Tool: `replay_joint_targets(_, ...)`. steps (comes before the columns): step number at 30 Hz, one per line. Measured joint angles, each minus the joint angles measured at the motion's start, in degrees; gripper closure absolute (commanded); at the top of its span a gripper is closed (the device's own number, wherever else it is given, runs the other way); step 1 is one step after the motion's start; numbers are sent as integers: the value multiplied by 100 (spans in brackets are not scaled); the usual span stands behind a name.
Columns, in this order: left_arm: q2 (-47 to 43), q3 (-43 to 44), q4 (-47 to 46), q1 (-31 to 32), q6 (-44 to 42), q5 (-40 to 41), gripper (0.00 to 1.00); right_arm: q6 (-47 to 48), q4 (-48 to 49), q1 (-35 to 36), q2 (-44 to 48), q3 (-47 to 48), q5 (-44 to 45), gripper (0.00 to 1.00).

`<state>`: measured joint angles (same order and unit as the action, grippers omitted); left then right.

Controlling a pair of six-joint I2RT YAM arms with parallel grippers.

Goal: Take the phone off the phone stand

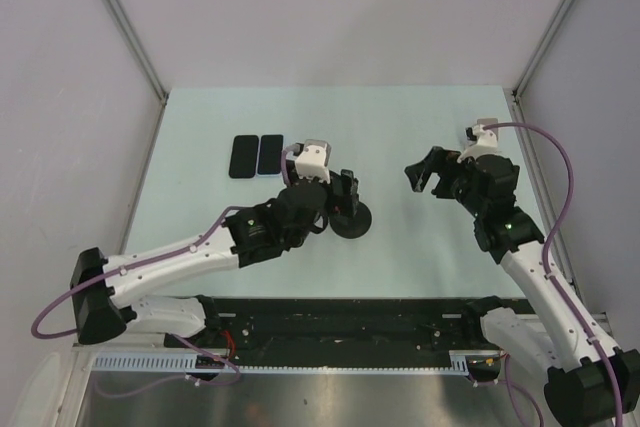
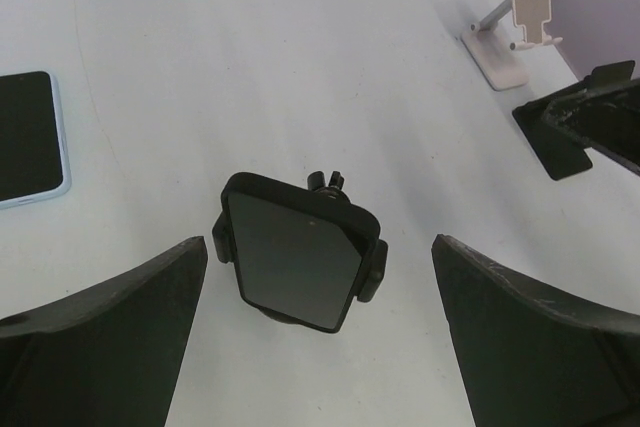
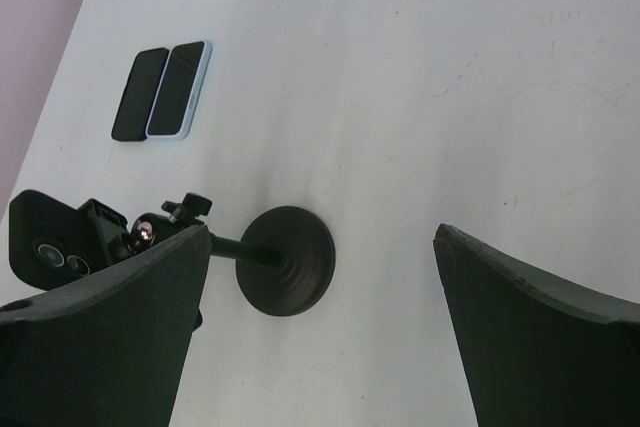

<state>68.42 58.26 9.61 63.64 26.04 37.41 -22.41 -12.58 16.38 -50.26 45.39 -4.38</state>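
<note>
Next, my left gripper moves down and outward to the phone's top end [image 2: 302, 204] and turns its fingers square, since the phone sits at an angle between them.
A black phone [image 2: 295, 262] sits clamped in a black phone stand [image 2: 372, 265] with a round base [image 1: 352, 222]. My left gripper [image 2: 320, 247] is open, with one finger on each side of the phone and clear gaps between; it hovers over the stand in the top view [image 1: 343, 190]. The right wrist view shows the stand's base [image 3: 290, 259], its stem and the phone's back with camera lenses [image 3: 45, 242]. My right gripper [image 1: 422, 172] is open and empty, to the right of the stand and apart from it.
Two phones lie side by side at the back left, one black [image 1: 243, 156] and one in a light blue case [image 1: 269, 155]. A white phone stand [image 2: 515, 27] stands at the far right beyond my right gripper. Grey walls enclose the table.
</note>
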Motion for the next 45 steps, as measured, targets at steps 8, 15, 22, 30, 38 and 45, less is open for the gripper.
replay_joint_targets(8, 584, 225, 4, 138, 96, 555, 0, 74, 173, 4, 181, -236, -190, 0)
replay_joint_targets(15, 728, 306, -2, -146, -131, 177, 0, 254, 326, 48, 195, -393, -577, 0)
replay_joint_targets(22, 732, 306, -17, -332, -610, -372, 0, 509, 678, 201, 260, -562, -1167, 2)
replay_joint_targets(30, 726, 144, -284, -782, -839, -1305, 0, 802, 868, 435, 247, -590, -1572, 4)
replay_joint_targets(38, 623, -321, -761, -1025, -955, -2006, 6, 944, 914, 494, 232, -616, -1670, 7)
replay_joint_targets(45, 540, -516, -1108, -1102, -1014, -2203, 27, 1049, 949, 529, 197, -616, -1786, 19)
